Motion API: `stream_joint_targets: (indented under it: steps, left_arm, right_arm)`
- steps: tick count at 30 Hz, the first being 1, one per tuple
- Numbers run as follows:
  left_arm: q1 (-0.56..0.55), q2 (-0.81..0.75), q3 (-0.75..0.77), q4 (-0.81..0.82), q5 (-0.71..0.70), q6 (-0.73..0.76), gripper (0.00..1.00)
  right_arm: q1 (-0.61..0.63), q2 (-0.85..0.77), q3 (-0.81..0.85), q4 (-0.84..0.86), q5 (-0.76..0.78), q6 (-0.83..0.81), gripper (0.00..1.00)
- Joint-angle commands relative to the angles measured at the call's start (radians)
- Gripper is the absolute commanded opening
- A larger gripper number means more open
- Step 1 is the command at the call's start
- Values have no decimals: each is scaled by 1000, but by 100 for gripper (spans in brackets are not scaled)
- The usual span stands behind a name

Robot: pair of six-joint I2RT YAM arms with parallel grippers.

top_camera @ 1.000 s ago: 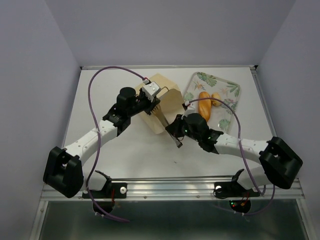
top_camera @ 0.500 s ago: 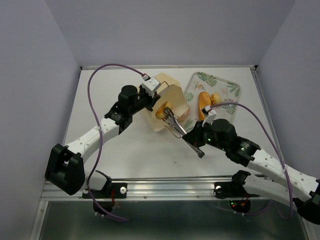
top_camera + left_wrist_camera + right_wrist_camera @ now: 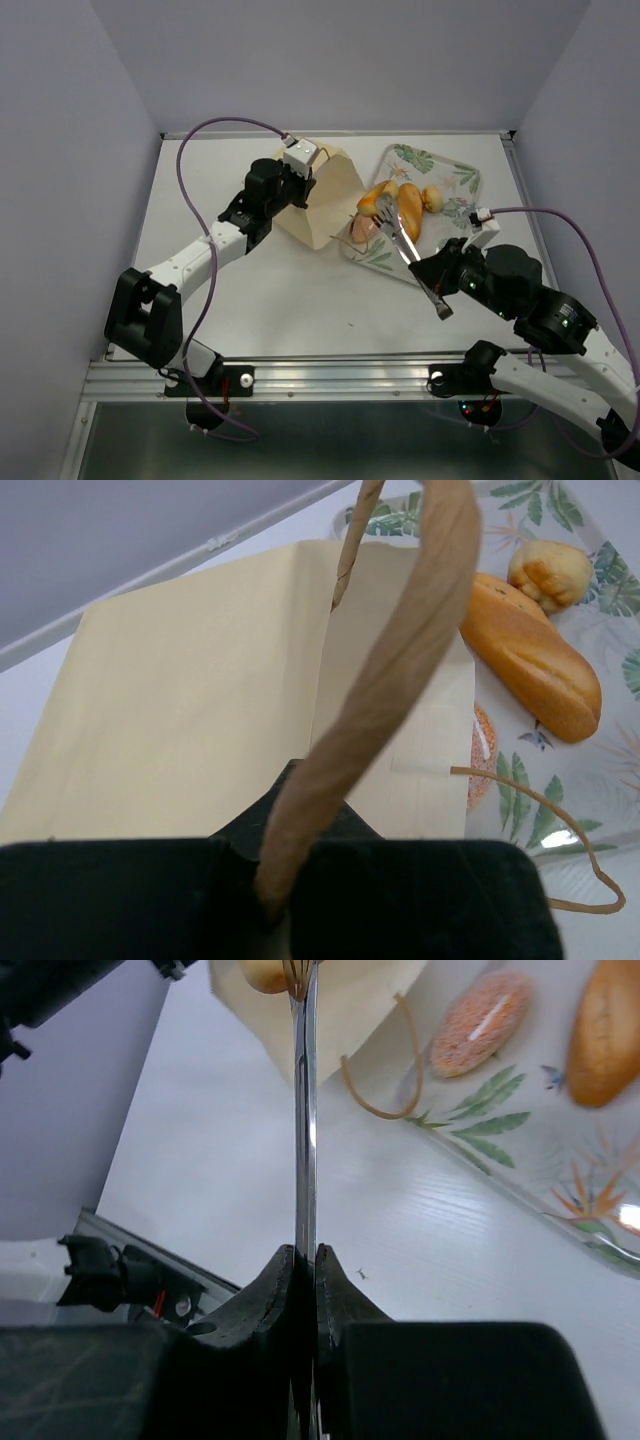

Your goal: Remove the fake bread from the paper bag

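My right gripper moves away from my base over the tray next, then brings the orange bun down beside the long loaf.
The pale-tan paper bag (image 3: 322,203) lies tipped at mid table, its mouth toward the floral tray (image 3: 455,185). My left gripper (image 3: 298,188) is shut on the bag's brown cord handle (image 3: 385,670). My right gripper (image 3: 437,287) is shut on metal tongs (image 3: 408,252), whose tips pinch the round orange bun (image 3: 374,198) at the tray's left edge beside the bag mouth. The bun also shows in the right wrist view (image 3: 262,972). The long loaf (image 3: 410,211), the yellow roll (image 3: 432,198) and the pinkish oval piece (image 3: 360,230) lie on the tray.
The bag's other cord handle (image 3: 385,1080) loops loosely onto the table by the tray corner. The tray stands at the back right, near the right wall. The metal rail runs along the table's front edge (image 3: 340,375).
My right arm has drawn back to the right, pulling the tongs and the orange bun out of the bag to the tray's edge. My left gripper has swung the bag round by its handle.
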State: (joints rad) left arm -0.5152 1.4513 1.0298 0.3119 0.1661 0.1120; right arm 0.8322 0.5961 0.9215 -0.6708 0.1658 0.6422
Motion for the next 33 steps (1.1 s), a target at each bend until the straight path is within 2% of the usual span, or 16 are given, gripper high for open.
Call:
stream_joint_targets:
  steps: [1, 6, 8, 10, 12, 14, 17, 27, 33]
  left_arm:
    - [6, -3, 105, 13, -77, -66, 0]
    - [12, 3, 215, -75, -155, -168, 0]
    - [29, 14, 266, -132, -203, -239, 0]
    - [53, 20, 294, -160, -189, -313, 0]
    - [105, 18, 306, -174, -116, -371, 0]
    - [145, 3, 283, -146, -47, -465, 0]
    - [201, -23, 225, -91, 16, -531, 0]
    - [271, -55, 118, -20, 72, -584, 0]
    - [291, -71, 95, -5, 72, -586, 0]
  right_arm:
    - [1, 36, 69, -119, 277, 36, 1]
    - [1, 187, 118, -107, 425, 27, 1]
    - [1, 258, 144, -99, 461, 14, 1]
    - [-37, 306, 155, -99, 459, 4, 1]
    - [-97, 353, 162, -95, 395, -16, 1]
    - [-237, 416, 157, -79, 234, -53, 1]
    - [-343, 450, 134, -26, 59, -102, 1]
    - [-343, 481, 165, 102, -70, -245, 1]
    - [-343, 536, 158, 172, -77, -268, 9]
